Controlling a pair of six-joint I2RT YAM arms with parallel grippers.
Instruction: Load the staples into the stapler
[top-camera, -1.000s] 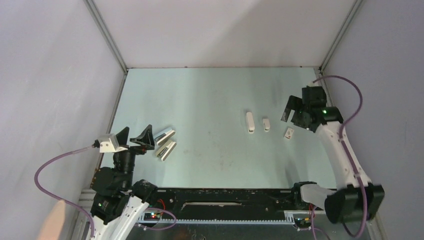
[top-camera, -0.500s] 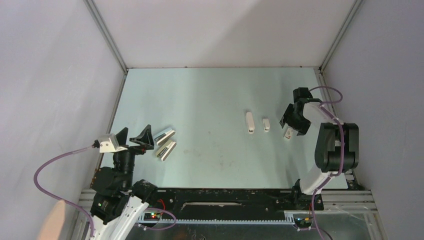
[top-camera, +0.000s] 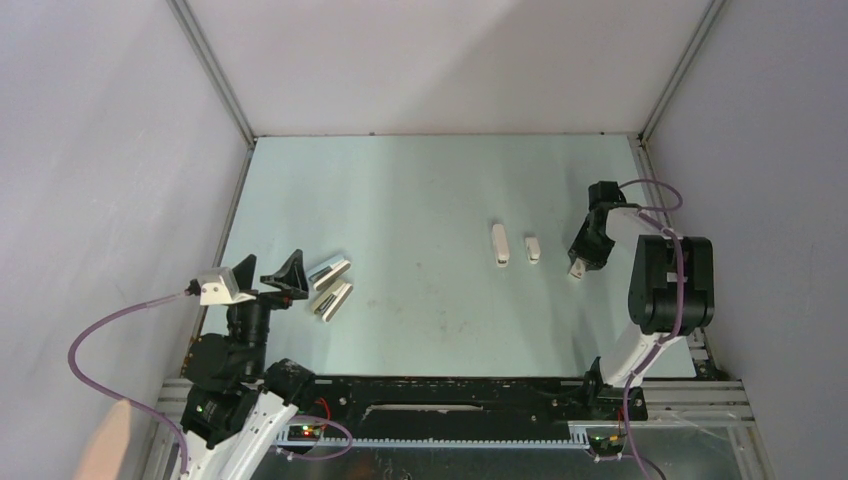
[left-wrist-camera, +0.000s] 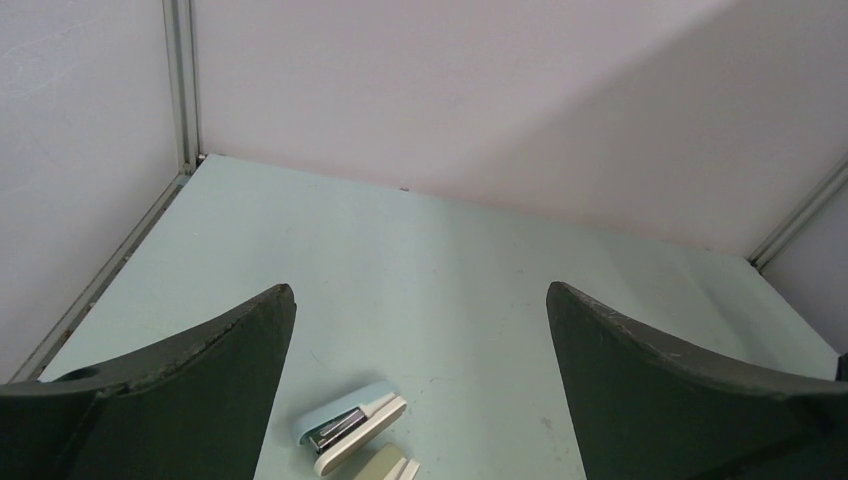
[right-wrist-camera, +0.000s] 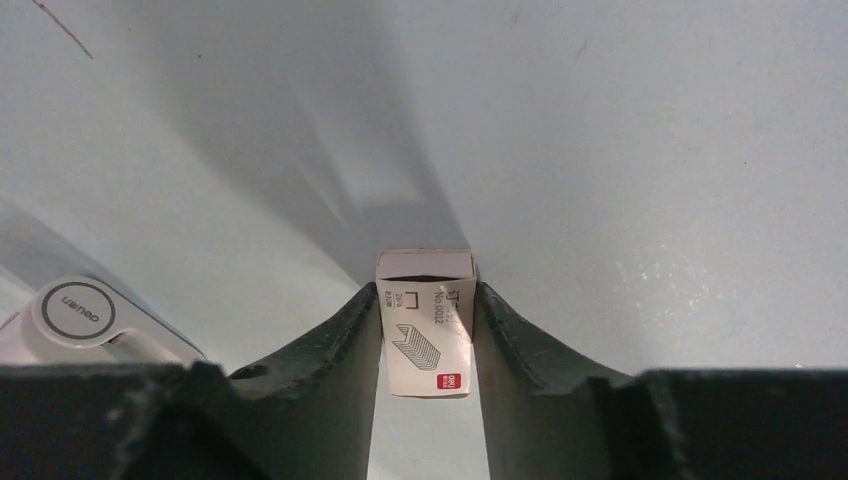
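The box (right-wrist-camera: 425, 330) goes toward the staplers in my right gripper next and is released, as bare middle tabletop lies back and to the gripper's left in the top view.
A light-blue and white stapler (top-camera: 328, 270) lies at the table's left, also seen low in the left wrist view as the stapler (left-wrist-camera: 355, 425). My left gripper (top-camera: 268, 272) hovers just left of it, wide open and holding nothing (left-wrist-camera: 420, 290). At the right, my right gripper (top-camera: 580, 262) points down at the table. Its fingers press both sides of a small white box (right-wrist-camera: 425, 330) printed with a staple drawing, so the right gripper (right-wrist-camera: 427, 295) is shut on it. The staples themselves are hidden.
A second, beige and white stapler (top-camera: 334, 298) lies just in front of the blue one. A long white piece (top-camera: 499, 245) and a shorter white one (top-camera: 532, 249) lie left of the right gripper; the shorter one's rounded end (right-wrist-camera: 80, 320) shows beside the left finger. Walls enclose the table.
The right arm folded down over the small white box and its jaws closed in from wide open onto the box's sides. The left arm has not moved.
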